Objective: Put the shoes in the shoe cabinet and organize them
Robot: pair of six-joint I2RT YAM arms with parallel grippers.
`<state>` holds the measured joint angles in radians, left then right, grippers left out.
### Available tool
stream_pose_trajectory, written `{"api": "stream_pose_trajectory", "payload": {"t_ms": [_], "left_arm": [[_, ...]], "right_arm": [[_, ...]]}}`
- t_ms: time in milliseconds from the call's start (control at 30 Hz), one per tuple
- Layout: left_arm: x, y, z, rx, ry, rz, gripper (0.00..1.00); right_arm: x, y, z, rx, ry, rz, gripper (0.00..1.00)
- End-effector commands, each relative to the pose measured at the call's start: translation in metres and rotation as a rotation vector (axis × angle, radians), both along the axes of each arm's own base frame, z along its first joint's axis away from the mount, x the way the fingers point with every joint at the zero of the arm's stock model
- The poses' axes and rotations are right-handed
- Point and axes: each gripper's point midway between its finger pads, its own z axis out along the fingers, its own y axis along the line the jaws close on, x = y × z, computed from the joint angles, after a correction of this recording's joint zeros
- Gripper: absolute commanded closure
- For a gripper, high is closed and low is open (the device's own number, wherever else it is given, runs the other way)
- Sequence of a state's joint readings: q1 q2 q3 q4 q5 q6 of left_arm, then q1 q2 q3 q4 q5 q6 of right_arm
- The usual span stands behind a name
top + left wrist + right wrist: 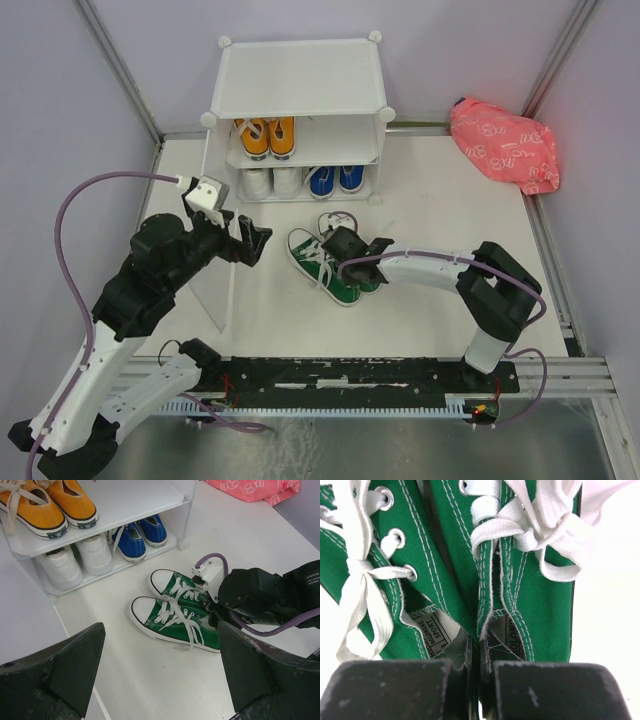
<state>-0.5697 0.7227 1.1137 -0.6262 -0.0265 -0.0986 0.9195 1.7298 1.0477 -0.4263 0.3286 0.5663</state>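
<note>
My right gripper lifts the green shoes next and carries them outward, toes first, onto the upper shelf beside the orange shoes, since that space is empty.
The pair of green shoes (318,262) lies side by side on the white floor in front of the shoe cabinet (300,75). My right gripper (354,264) is shut on the two inner heel walls of the green shoes (445,555), pinched together between its fingers (385,690). The cabinet holds orange shoes (266,136) on the upper shelf and white shoes (272,183) and blue shoes (335,180) below. My left gripper (250,243) is open and empty, left of the green shoes (175,617), beside the open front panel (215,270).
A pink patterned bag (505,145) lies at the back right against the wall. The open front panel stands out from the cabinet's left side toward the near edge. The right arm (270,597) reaches in from the right.
</note>
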Motion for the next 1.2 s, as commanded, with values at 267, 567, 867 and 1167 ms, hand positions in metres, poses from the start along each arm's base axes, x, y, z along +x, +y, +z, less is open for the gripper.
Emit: {"api": "stream_pose_trajectory", "payload": {"t_ms": [267,567,867,1167], "left_arm": [[0.001,0.001,0.034,-0.045,-0.081,0.003,0.01],[-0.004,0.004,0.045,-0.053,-0.107,0.003,0.01],[-0.007,0.007,0.049,-0.058,-0.118,0.006,0.01],[-0.007,0.007,0.050,-0.058,-0.110,0.009,0.01]], "right_arm": [[0.038,0.024,0.159,0.130,-0.206,0.025,0.98],[0.081,0.025,0.228,0.201,-0.291,0.000,0.98],[0.169,0.030,0.261,0.269,-0.379,-0.036,0.99],[0.249,0.042,0.279,0.380,-0.488,-0.112,0.98]]}}
